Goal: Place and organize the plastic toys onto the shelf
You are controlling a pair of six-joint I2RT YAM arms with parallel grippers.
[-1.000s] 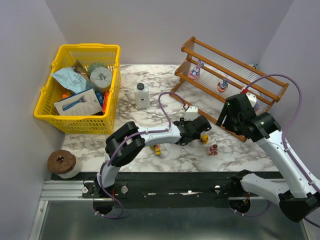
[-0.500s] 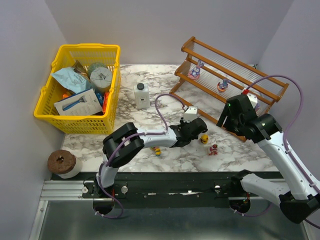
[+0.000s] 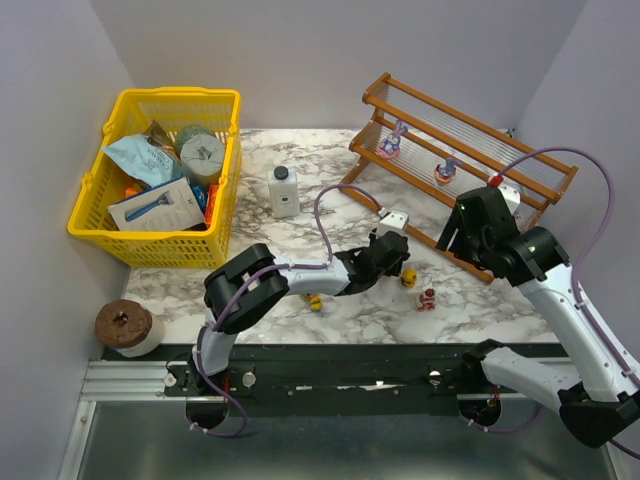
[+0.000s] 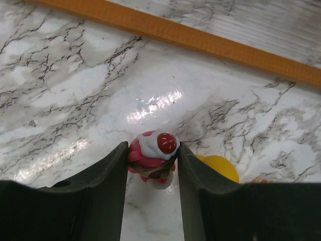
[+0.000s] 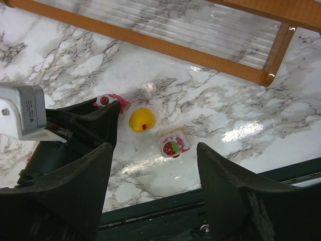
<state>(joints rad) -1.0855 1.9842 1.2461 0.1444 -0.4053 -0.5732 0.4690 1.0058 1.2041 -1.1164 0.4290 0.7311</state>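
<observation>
The shelf's bare bottom level (image 4: 238, 32) lies outward of my left gripper, so next my left gripper should carry the figurine (image 4: 153, 154) outward over the shelf's front bar, turning square to it, and release.
My left gripper (image 4: 152, 161) is shut on a pink-red figurine (image 4: 153, 154) with a white cap and a strawberry on top, just above the marble table. A yellow toy (image 4: 220, 167) sits right beside it. From above, the left gripper (image 3: 396, 260) is in front of the shelf (image 3: 480, 150), next to the yellow toy (image 3: 408, 277) and a strawberry toy (image 3: 427, 298). Another small toy (image 3: 314, 300) lies under the left arm. Two bunnies (image 3: 392, 141) (image 3: 445, 170) stand on the shelf's middle tier. My right gripper (image 5: 154, 150) hangs open and empty above the strawberry toy (image 5: 174, 144).
A yellow mesh basket (image 3: 175, 95) full of packets stands at the back left. A white bottle with a black cap (image 3: 284, 190) stands between basket and shelf. A brown-topped roll (image 3: 128, 327) sits at the near left corner. Walls close in on three sides.
The left jaws have closed onto the pink-red figurine, and the left wrist has shifted slightly right toward the shelf. The right arm has barely moved.
</observation>
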